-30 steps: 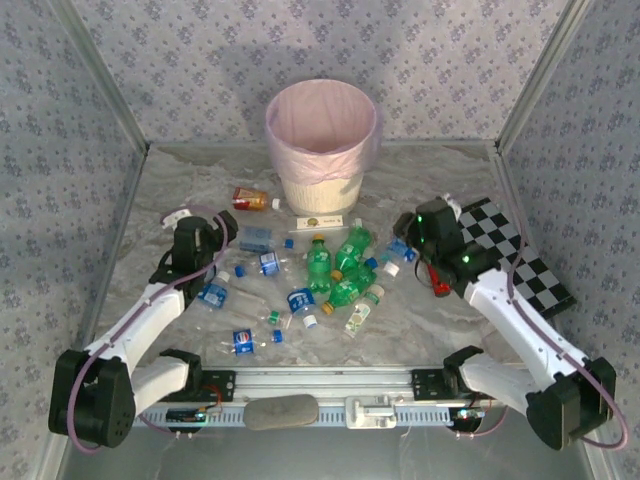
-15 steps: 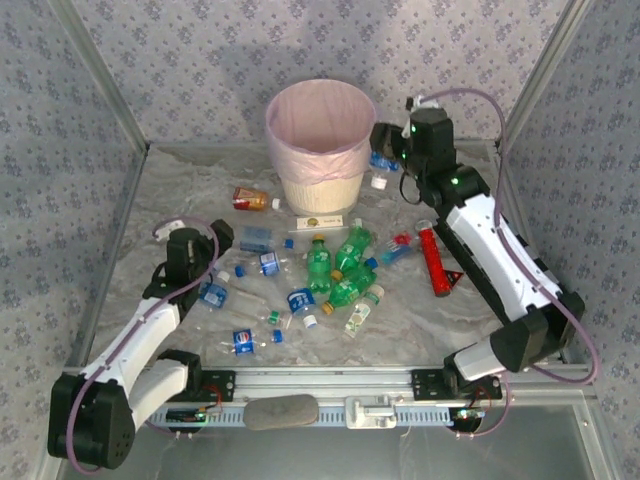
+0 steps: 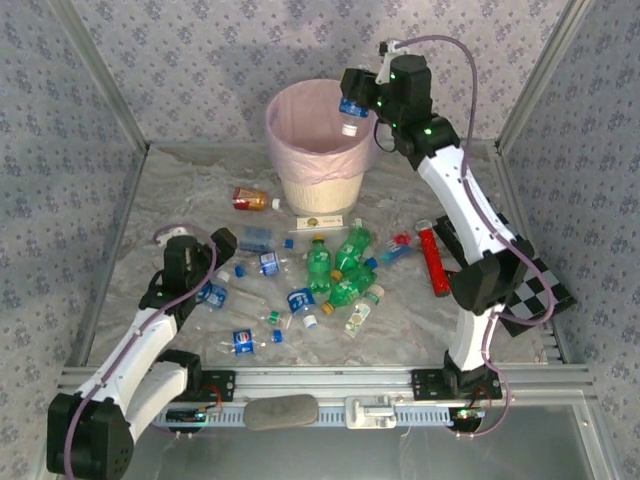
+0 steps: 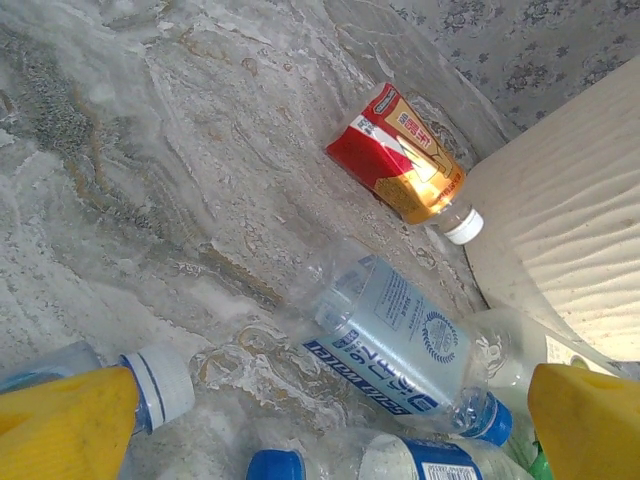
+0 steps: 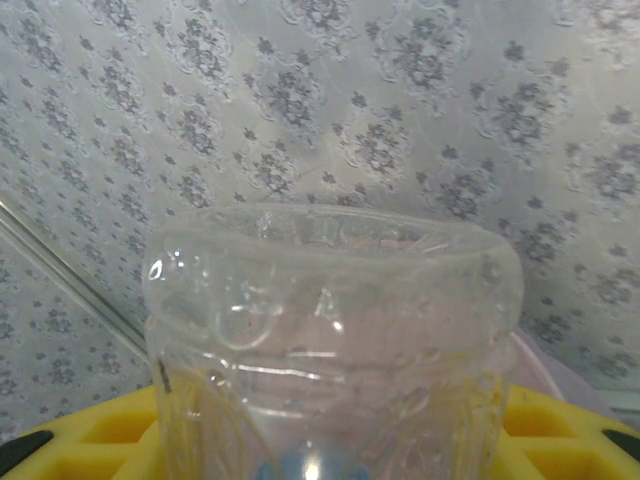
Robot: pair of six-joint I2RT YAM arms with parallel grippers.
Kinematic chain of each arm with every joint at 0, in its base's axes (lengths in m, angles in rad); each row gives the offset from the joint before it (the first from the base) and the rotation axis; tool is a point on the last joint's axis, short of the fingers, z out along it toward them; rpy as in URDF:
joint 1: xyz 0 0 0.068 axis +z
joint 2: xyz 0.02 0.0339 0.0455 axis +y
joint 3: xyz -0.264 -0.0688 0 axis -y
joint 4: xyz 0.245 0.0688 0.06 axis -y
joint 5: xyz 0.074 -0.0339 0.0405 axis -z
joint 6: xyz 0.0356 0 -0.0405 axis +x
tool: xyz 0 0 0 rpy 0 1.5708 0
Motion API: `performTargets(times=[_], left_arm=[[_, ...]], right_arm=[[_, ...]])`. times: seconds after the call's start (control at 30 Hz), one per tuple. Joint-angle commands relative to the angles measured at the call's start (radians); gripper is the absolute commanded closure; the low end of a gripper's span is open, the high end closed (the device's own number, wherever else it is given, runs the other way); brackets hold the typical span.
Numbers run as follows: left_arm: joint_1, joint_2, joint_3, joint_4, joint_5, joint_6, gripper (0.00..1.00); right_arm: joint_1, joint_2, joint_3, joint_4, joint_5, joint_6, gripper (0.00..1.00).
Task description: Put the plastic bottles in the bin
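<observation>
I will next move my right gripper down and away from the bin's rim, toward the middle of the bin's opening (image 3: 314, 118), to let go of the bottle, because it hangs near the bin's rim.
The bin (image 3: 318, 190), cream with a pink liner, stands at the back centre. My right gripper (image 3: 356, 106) is shut on a clear plastic bottle (image 3: 351, 108) above the bin's right rim. In the right wrist view that bottle (image 5: 330, 330) is pinched between the yellow fingers (image 5: 70, 440). Several other bottles lie on the table: green ones (image 3: 318, 262), clear blue-labelled ones (image 3: 300, 300) and an orange-red one (image 3: 250, 199). My left gripper (image 3: 222, 242) hangs open low over the left of the pile. A clear blue-labelled bottle (image 4: 400, 340) lies just ahead of it, with the orange-red bottle (image 4: 405, 165) beyond.
A white card (image 3: 318, 222) lies in front of the bin. A red stick-like object (image 3: 435, 262) and a checkered board (image 3: 540, 280) are at the right. Blue caps (image 3: 277, 336) are on some of the bottles. Patterned walls close in three sides.
The right arm rose from the table's right side and carried the clear bottle up over the bin's right rim. The left arm drew back slightly toward the near edge, still open.
</observation>
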State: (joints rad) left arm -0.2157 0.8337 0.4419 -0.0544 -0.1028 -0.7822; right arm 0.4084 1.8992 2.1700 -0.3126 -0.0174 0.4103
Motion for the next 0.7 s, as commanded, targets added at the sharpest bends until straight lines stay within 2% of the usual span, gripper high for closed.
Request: performTargets(times=[0.0, 0.23, 0.67], left_arm=[[0.000, -0.035, 0.004, -0.053, 0.007, 0.024, 0.00], [-0.001, -0.099, -0.025, -0.083, 0.012, 0.025, 0.00], [-0.001, -0.141, -0.038, -0.105, 0.012, 0.027, 0.00]], right_arm=[[0.011, 0.096, 0.157, -0.060, -0.071, 0.033, 0.54], [0.029, 0.278, 0.340, -0.144, -0.065, 0.035, 0.54], [0.058, 0.408, 0.368, -0.166, -0.031, 0.059, 0.52]])
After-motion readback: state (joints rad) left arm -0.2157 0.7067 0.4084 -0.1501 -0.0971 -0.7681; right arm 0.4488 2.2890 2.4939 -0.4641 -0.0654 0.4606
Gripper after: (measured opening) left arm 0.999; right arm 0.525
